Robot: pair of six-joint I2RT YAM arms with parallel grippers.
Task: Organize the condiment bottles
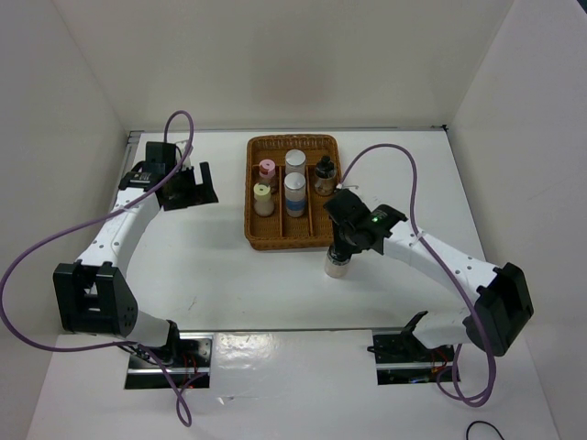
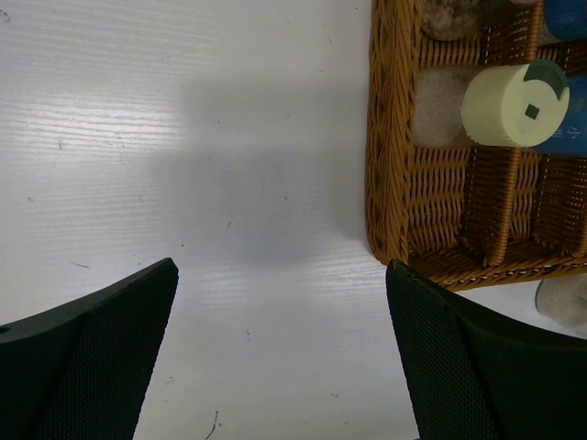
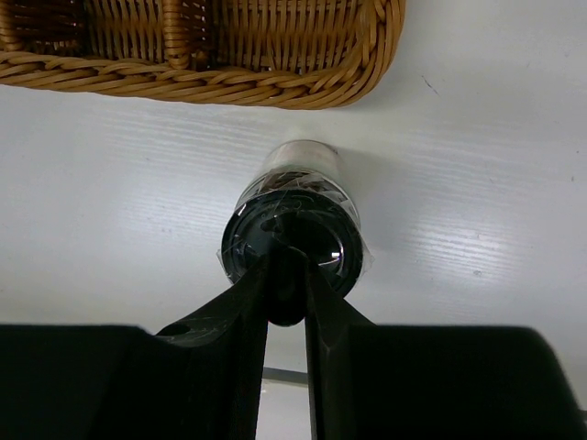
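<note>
The bottle should go into the other black-capped one's section (image 1: 320,219) (image 3: 281,33), whose empty near end is outward of my right gripper. Next I will lift my right gripper over the tray's rim, lower it and release the bottle there.
The brown wicker tray (image 1: 292,240) holds five condiment bottles: a pink-capped one (image 1: 267,170), a pale-yellow-capped one (image 1: 263,194), two silver-white-capped ones with blue bands (image 1: 294,162) (image 1: 294,189) and a black-capped one (image 1: 324,174). My right gripper (image 1: 343,246) is shut from above on the cap of the second black-capped bottle (image 1: 337,267), upright just outside the tray's near edge. In the right wrist view the fingers (image 3: 252,302) pinch the middle of its black cap (image 3: 321,229). I cannot tell whether it touches the table. My left gripper (image 1: 188,188) is open and empty, left of the tray.
In the left wrist view the tray's near left corner (image 2: 390,183) and the yellow-capped bottle (image 2: 514,103) lie beyond my right finger (image 2: 459,357). White walls enclose the table on three sides. Purple cables arch over both arms.
</note>
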